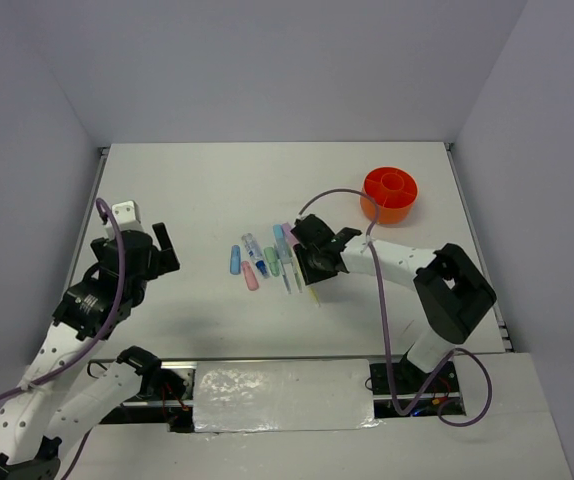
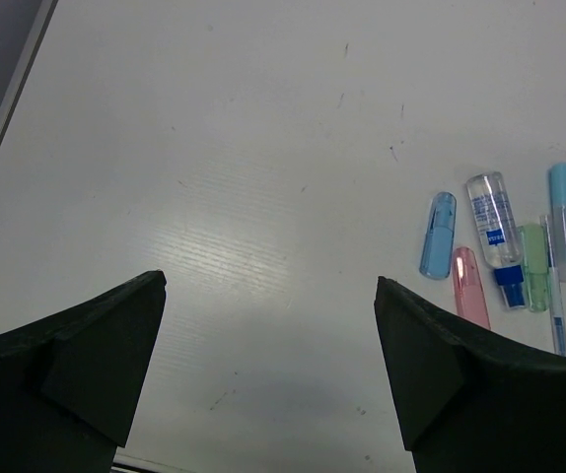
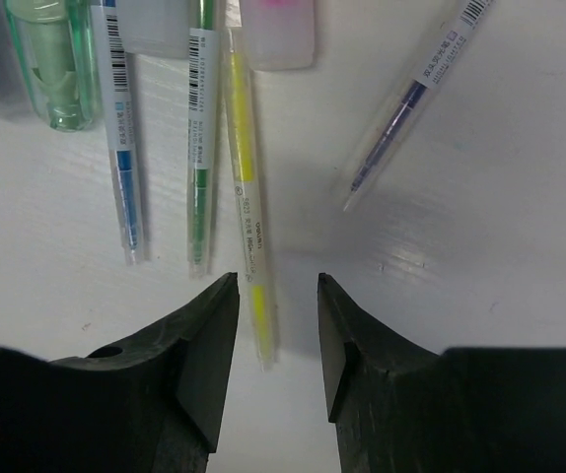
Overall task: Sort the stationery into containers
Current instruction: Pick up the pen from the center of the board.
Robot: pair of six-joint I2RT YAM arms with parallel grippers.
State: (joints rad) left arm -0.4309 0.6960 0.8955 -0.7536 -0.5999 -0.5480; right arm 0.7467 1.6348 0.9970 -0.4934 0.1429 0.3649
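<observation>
The blue pen's near end (image 1: 287, 286) (image 2: 559, 331) juts past the green piece, so my left gripper should go to the right in the top view and down onto that end.
The stationery lies in a row at the table's middle: a blue cap (image 1: 235, 260), a pink piece (image 1: 250, 276), a clear bottle (image 1: 255, 253), a green piece (image 1: 271, 260) and thin pens (image 1: 287, 275). The round orange pot (image 1: 390, 193) stands at the far right. My right gripper (image 1: 319, 262) is open low over the row's right end. In the right wrist view its jaws (image 3: 276, 286) straddle the tip of a yellow pen (image 3: 244, 177), with a green pen (image 3: 199, 148), a blue pen (image 3: 120, 128) and a purple pen (image 3: 411, 103) beside it. My left gripper (image 1: 167, 250) is open and empty, left of the row.
The left wrist view shows my open left gripper (image 2: 268, 286) over bare table, with the blue cap (image 2: 438, 235), clear bottle (image 2: 492, 222) and pink piece (image 2: 470, 286) to its right. Grey walls enclose the white table (image 1: 217, 190).
</observation>
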